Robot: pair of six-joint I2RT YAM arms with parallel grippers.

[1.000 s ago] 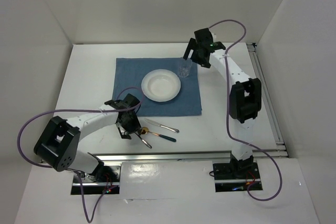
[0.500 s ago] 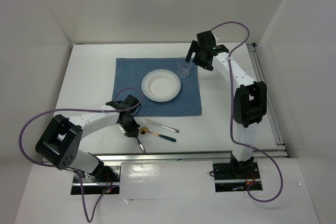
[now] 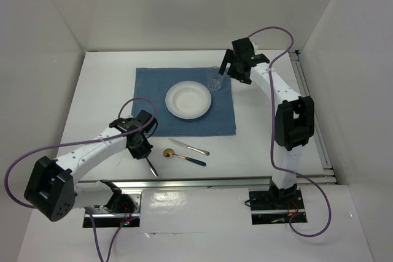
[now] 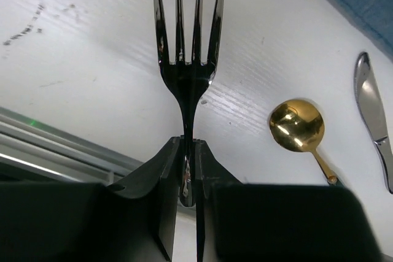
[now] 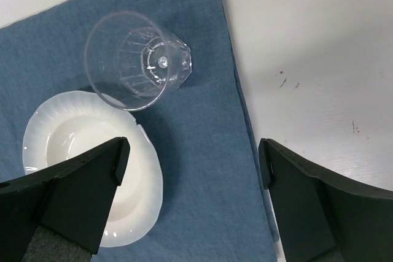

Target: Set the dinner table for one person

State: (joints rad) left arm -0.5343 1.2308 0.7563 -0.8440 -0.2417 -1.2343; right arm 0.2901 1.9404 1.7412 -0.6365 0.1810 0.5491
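Observation:
The left gripper carries the fork outward next, lowers it onto the bare placemat strip (image 3: 153,93) across the plate from the glass and releases it.
My left gripper (image 4: 190,151) is shut on the handle of a dark metal fork (image 4: 189,59), whose tines stick out over the white dinner table (image 4: 92,41). In the top view this gripper (image 3: 145,154) and fork (image 3: 151,168) are near the front rail, left of a gold spoon (image 3: 167,153) and a knife (image 3: 189,147). My right gripper (image 5: 193,157) is open over the blue placemat (image 5: 196,182), apart from the clear glass (image 5: 136,59) that stands on the mat beside the white plate (image 5: 86,164).
The placemat (image 3: 184,102) lies mid-table with the plate (image 3: 188,99) at its centre and the glass (image 3: 215,80) at its far right corner. A metal rail (image 3: 215,181) runs along the front edge. White walls enclose the table on three sides.
My left gripper closed on the fork and carried it left, away from the spoon. My right gripper drew back a little from the glass and stayed open.

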